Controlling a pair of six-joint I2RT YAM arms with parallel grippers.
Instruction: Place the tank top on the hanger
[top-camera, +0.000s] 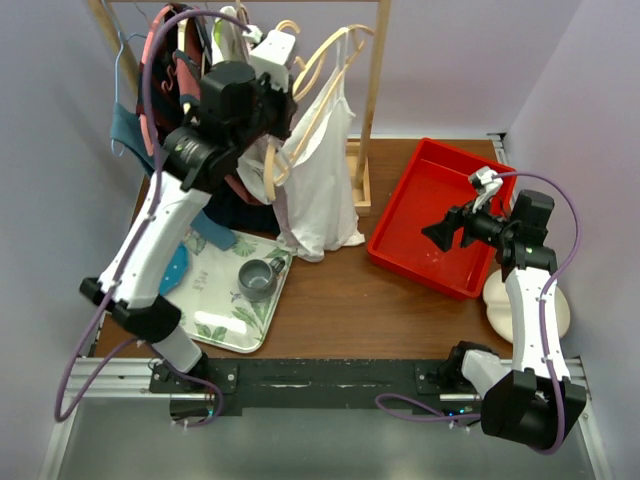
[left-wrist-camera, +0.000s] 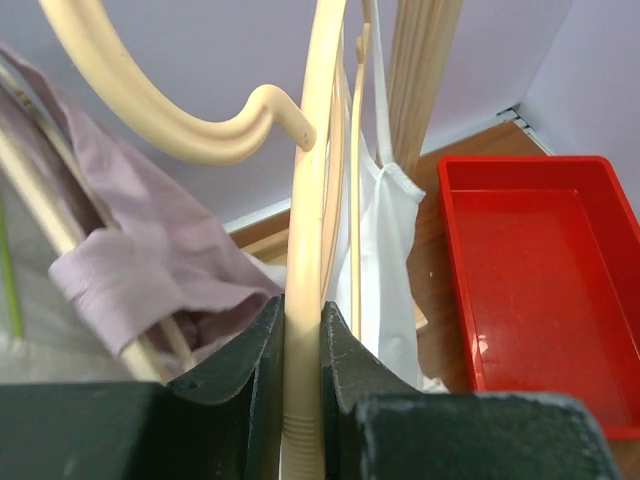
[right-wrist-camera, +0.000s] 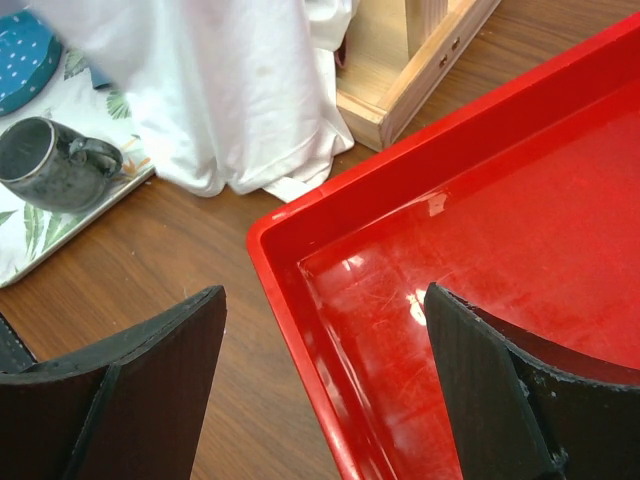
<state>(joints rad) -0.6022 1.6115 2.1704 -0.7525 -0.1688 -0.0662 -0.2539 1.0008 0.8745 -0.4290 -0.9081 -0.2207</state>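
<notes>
My left gripper carries the hanger outward to the rack's top bar next and releases the hanger's arm there, because the hanger's hook curves free of any bar.
The white tank top (top-camera: 325, 180) hangs from the cream hanger (top-camera: 322, 95) at the wooden rack, its hem resting on the table. My left gripper (top-camera: 278, 112) is raised by the rack and shut on the hanger's arm. In the left wrist view the jaws (left-wrist-camera: 303, 335) pinch the cream arm (left-wrist-camera: 310, 200), the hook (left-wrist-camera: 270, 105) curves above, and the tank top (left-wrist-camera: 385, 260) hangs just behind. My right gripper (top-camera: 440, 235) is open and empty over the near-left edge of the red tray (right-wrist-camera: 300, 270). The tank top's hem (right-wrist-camera: 230, 100) shows in the right wrist view.
The wooden rack (top-camera: 372, 100) holds other clothes and hangers, among them a mauve garment (left-wrist-camera: 150, 250). A floral tray (top-camera: 225, 300) with a grey cup (top-camera: 257, 280) lies at front left. The red tray (top-camera: 430, 215) sits at right. A cream object (top-camera: 525, 310) lies at the right edge.
</notes>
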